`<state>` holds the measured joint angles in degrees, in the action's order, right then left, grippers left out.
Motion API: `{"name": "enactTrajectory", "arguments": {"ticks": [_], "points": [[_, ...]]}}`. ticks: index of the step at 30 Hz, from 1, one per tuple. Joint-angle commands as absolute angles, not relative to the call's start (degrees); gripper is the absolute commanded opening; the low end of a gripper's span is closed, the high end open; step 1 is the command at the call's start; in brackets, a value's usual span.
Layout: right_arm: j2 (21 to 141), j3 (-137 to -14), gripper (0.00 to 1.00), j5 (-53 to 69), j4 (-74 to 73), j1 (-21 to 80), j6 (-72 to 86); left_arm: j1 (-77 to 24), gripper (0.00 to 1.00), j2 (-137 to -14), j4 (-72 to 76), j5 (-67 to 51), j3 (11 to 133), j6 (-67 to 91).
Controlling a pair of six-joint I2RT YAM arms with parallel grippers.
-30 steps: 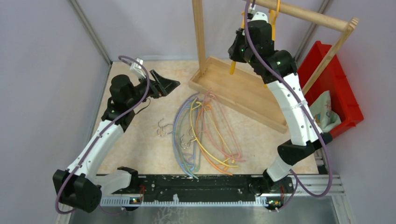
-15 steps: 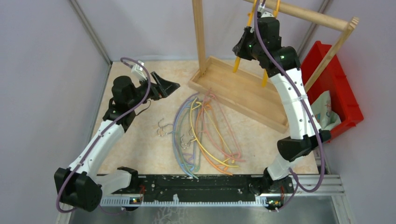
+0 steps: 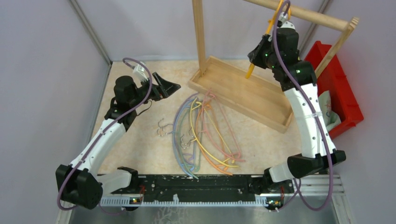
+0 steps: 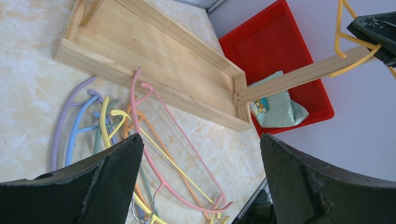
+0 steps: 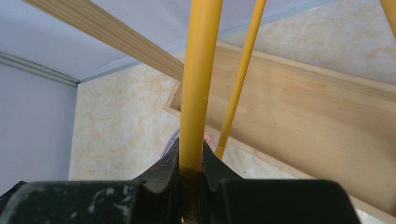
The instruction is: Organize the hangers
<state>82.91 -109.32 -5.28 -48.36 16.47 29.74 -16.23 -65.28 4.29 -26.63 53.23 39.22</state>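
The yellow hanger needs to go back and along the rack's top bar (image 3: 308, 14) to the end of the bar by the red bin, and then my right gripper needs to open.
Several hangers (image 3: 201, 135) in purple, blue, green, yellow, orange and pink lie in a loose pile on the table's middle. The left wrist view shows them too, the pink one (image 4: 187, 140) on top. My right gripper (image 3: 258, 50) is shut on a yellow hanger (image 3: 266, 35) and holds it up at the wooden rack's top rail (image 3: 308, 14). In the right wrist view the yellow bar (image 5: 198, 84) sits pinched between the jaws of that gripper (image 5: 191, 154). My left gripper (image 3: 168, 86) is open and empty, raised left of the pile; its own view (image 4: 201, 136) looks down on the hangers.
The wooden rack has an upright post (image 3: 199, 37) and a tray base (image 3: 243, 93) at the back. A red bin (image 3: 334, 88) holding a cloth (image 3: 327, 109) stands at the right. Grey walls close in the sides.
My right arm has swung right along the rail, carrying the yellow hanger with it. My left arm has barely moved.
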Motion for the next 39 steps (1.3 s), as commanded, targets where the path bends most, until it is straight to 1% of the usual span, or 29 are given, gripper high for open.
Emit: {"name": "enactTrajectory", "arguments": {"ticks": [1,8,14,33,39], "points": [[78.96,-108.15,0.00,-8.81,-49.88,13.87,31.70,-15.82,0.99,-65.40,5.50,-27.83,52.55,39.72],[76.15,-105.93,0.00,-10.34,-51.85,11.77,30.36,-15.79,0.99,-64.92,4.82,-27.89,52.44,39.64],[72.72,-101.34,0.00,-11.05,-52.99,9.23,29.44,-15.82,0.99,-64.00,3.81,-27.77,51.32,39.52],[66.47,-95.39,0.00,-12.14,-56.20,1.09,26.29,-15.82,0.99,-63.87,3.41,-27.58,50.36,39.81],[65.57,-94.83,0.00,-12.68,-56.76,0.09,26.40,-15.82,0.99,-64.25,3.69,-27.78,50.45,39.90]]}}
